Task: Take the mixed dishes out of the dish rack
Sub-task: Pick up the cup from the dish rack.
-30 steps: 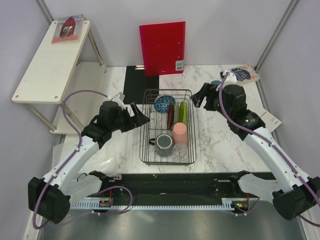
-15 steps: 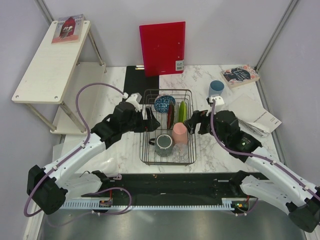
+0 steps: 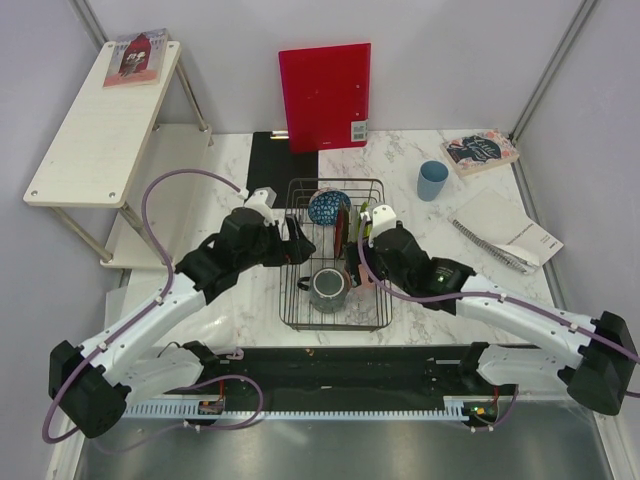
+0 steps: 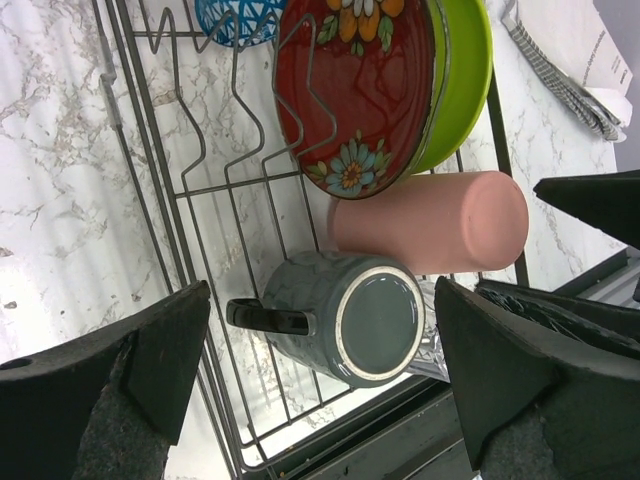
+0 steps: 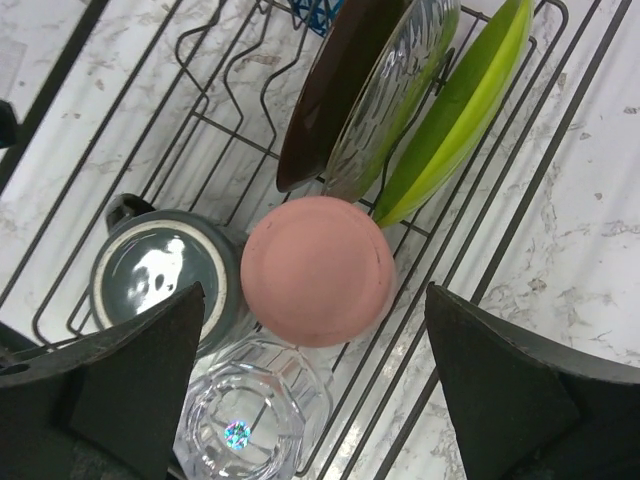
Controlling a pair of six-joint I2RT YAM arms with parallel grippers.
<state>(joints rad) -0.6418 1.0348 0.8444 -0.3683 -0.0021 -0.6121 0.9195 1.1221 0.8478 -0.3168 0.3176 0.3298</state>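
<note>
The pink cup's base faces up between my open fingers, so my right gripper will next lower them toward the cup below, around its upturned base (image 3: 366, 277) (image 5: 318, 262), and close there.
The black wire dish rack (image 3: 290, 300) stands mid-table. In the right wrist view it holds the upside-down pink cup (image 5: 318, 270), the dark grey mug (image 5: 160, 275), the clear glass (image 5: 250, 425), the dark red plate (image 5: 330, 100), the clear glass plate (image 5: 395, 90) and the lime-green dish (image 5: 460, 110). The blue patterned bowl (image 3: 329, 207) sits at the rack's back. The light blue cup (image 3: 432, 180) stands on the table outside the rack. My right gripper (image 5: 315, 380) is open and empty above the pink cup. My left gripper (image 4: 320, 370) is open and empty above the mug (image 4: 350, 315).
A red folder (image 3: 324, 95) leans on the back wall behind a black mat (image 3: 280, 165). A book (image 3: 482, 148) and a spiral notebook (image 3: 505, 230) lie at the right. A white shelf (image 3: 100, 120) stands at the left.
My right arm swung from the back right, where the light blue cup now stands alone, to above the pink cup. My left gripper moved right over the rack's left side.
</note>
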